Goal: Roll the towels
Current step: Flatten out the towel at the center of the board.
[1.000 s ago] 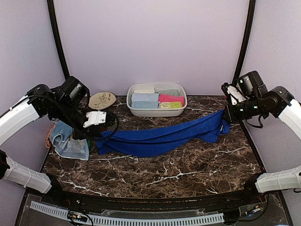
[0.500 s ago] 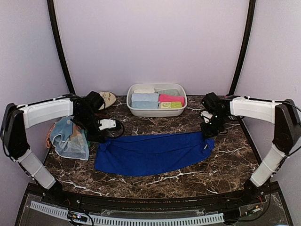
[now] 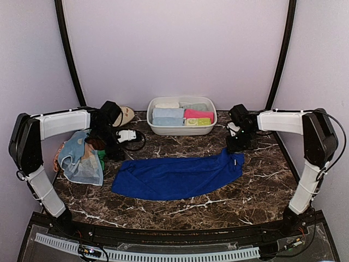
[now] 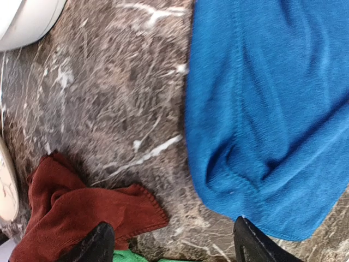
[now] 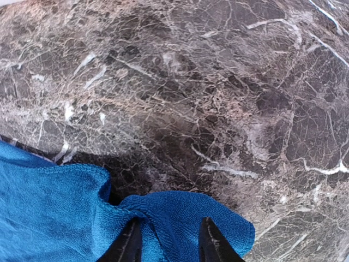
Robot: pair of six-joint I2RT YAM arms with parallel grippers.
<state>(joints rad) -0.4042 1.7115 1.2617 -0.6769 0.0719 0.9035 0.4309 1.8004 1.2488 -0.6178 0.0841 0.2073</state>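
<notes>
My left gripper should next move down and back onto the blue towel's folded corner (image 3: pixel 126 163) (image 4: pixel 216 192), because the corner is below the fingers and to their right in the wrist view.
A royal blue towel (image 3: pixel 175 176) lies spread out on the marble table (image 3: pixel 229 204), lengthwise from left to right. My left gripper (image 3: pixel 113 153) hangs just off its left end, open wide, with marble and the edges of the rust-brown and green towels between the fingers (image 4: pixel 174 245). In the left wrist view the blue towel (image 4: pixel 267 109) is beside the right finger, and a rust-brown towel (image 4: pixel 82 207) is under the left one. My right gripper (image 3: pixel 236 146) stands open over the towel's right corner (image 5: pixel 180 224). That corner lies slack between its fingertips (image 5: pixel 170 244).
A heap of loose towels (image 3: pixel 80 161), pale blue, green and rust-brown, sits at the table's left edge. A white oval tub (image 3: pixel 181 129) at the back holds several rolled towels. A cream leaf-pattern plate (image 3: pixel 126 113) lies behind the left wrist.
The blue towel hung stretched between both shut grippers. Both arms lowered it flat onto the table, then both grippers opened and let go of its ends.
</notes>
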